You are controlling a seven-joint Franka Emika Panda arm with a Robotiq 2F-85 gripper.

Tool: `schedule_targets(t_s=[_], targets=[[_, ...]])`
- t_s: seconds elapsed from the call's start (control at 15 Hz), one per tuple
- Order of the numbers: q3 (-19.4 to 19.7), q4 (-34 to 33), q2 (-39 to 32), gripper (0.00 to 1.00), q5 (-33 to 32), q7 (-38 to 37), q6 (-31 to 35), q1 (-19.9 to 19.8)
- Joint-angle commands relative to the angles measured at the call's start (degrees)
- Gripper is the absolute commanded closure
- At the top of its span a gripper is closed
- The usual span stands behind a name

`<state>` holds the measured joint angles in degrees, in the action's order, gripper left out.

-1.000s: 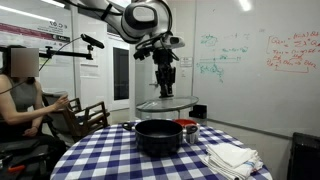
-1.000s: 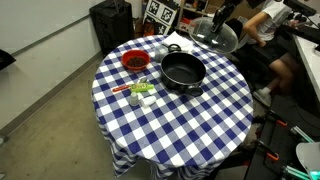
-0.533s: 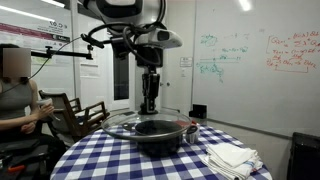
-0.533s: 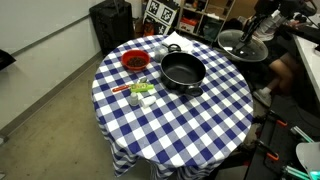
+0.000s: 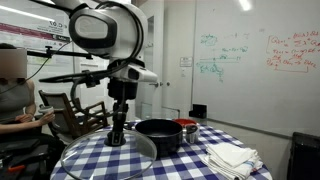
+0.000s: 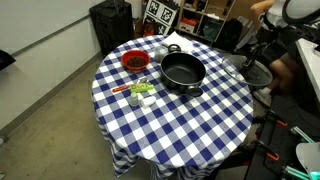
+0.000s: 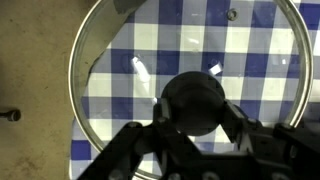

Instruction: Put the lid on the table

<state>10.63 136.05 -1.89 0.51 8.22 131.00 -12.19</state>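
I will next move the lid in from the table's edge and down onto the clear checkered cloth beside the pot, since the lid's rim overhangs the floor.
The see-through lid (image 7: 110,60) hangs from its dark centre knob (image 7: 193,103), which my gripper (image 7: 193,118) is shut on. In the wrist view the checkered cloth of the table (image 7: 250,50) shows through the glass, and the lid's left rim reaches past the table's edge over the floor. In both exterior views the lid (image 5: 95,158) (image 6: 258,73) is level and low at the table's rim, beside the black pot (image 5: 158,135) (image 6: 183,70), with the gripper (image 5: 117,140) upright above it. Whether the lid touches the table (image 6: 170,120) I cannot tell.
A red bowl (image 6: 134,61) and small items (image 6: 140,92) stand on the table near the pot. Folded white cloths (image 5: 230,157) lie at one side. A seated person (image 5: 15,90) and a chair (image 5: 85,115) are close behind the arm.
The arm has carried the lid from high above the pot, across and down to the table's rim beside the pot. The gripper has stayed shut on the knob.
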Motion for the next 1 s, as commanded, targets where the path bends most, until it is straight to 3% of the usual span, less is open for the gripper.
schedule_targets(t_s=[0.0,0.4,0.93], targets=[[-1.7,4.8,2.3,0.75,1.9,-0.4,3.7,2.1],[-3.8,6.0,-0.2,0.75,7.3,-2.2,6.6,4.3],[-4.7,1.0,-7.2,0.75,9.5,-1.1,4.0,4.2]])
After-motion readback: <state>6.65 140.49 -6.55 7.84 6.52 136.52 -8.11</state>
